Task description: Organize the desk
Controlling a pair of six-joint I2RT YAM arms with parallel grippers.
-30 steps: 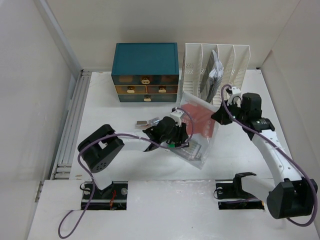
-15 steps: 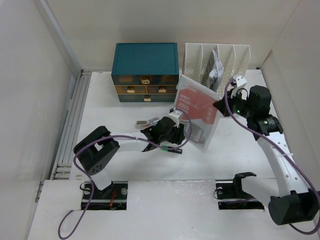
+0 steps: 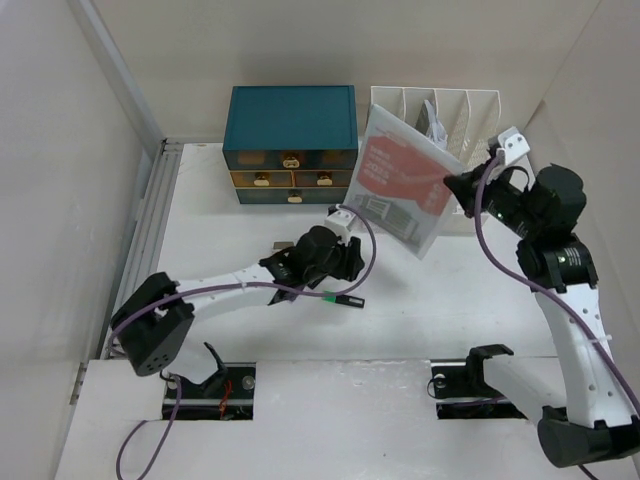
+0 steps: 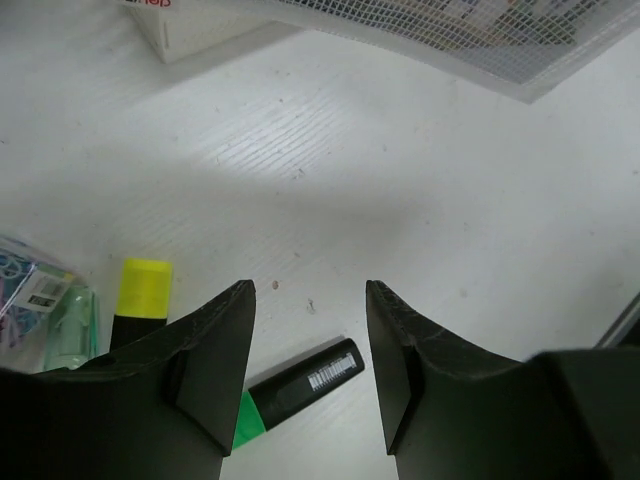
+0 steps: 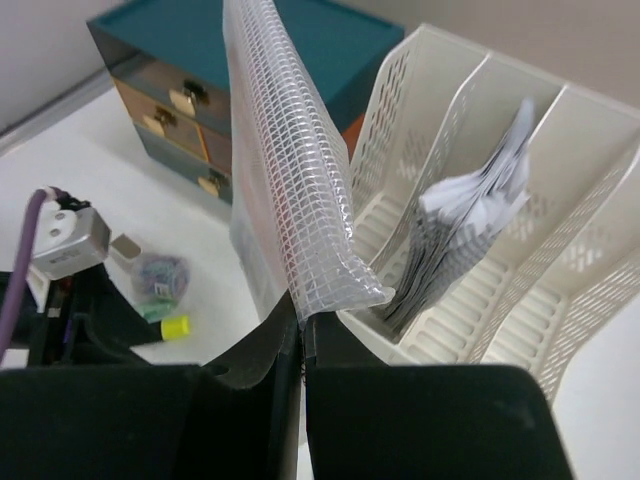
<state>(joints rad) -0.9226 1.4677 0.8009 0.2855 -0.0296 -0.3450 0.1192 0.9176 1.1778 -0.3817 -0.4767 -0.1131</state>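
My right gripper will next lift, turn the pouch (image 3: 400, 185) along the dividers, lower it into the slot beyond the papers from the cabinet and let go, because that slot is empty.
My right gripper (image 3: 462, 192) is shut on a clear mesh pouch (image 3: 400, 185) with red and white papers inside, held in the air in front of the file rack (image 3: 470, 105); the pouch's edge shows in the right wrist view (image 5: 295, 190). My left gripper (image 3: 352, 262) is open and empty just above the white desk (image 3: 220, 235). A black and green highlighter (image 4: 300, 388) lies on the desk between its fingers, also seen from the top (image 3: 342, 297). A yellow-capped highlighter (image 4: 140, 298) lies to its left.
A teal drawer cabinet (image 3: 291, 142) stands at the back. The white slotted file rack (image 5: 540, 240) holds a bundle of papers (image 5: 470, 230). A small bag of clips (image 5: 158, 275) and a small box (image 3: 287, 247) lie near the left gripper.
My right gripper has lifted the pouch off the desk, up and back toward the file rack. My left arm has risen a little and its gripper is opening.
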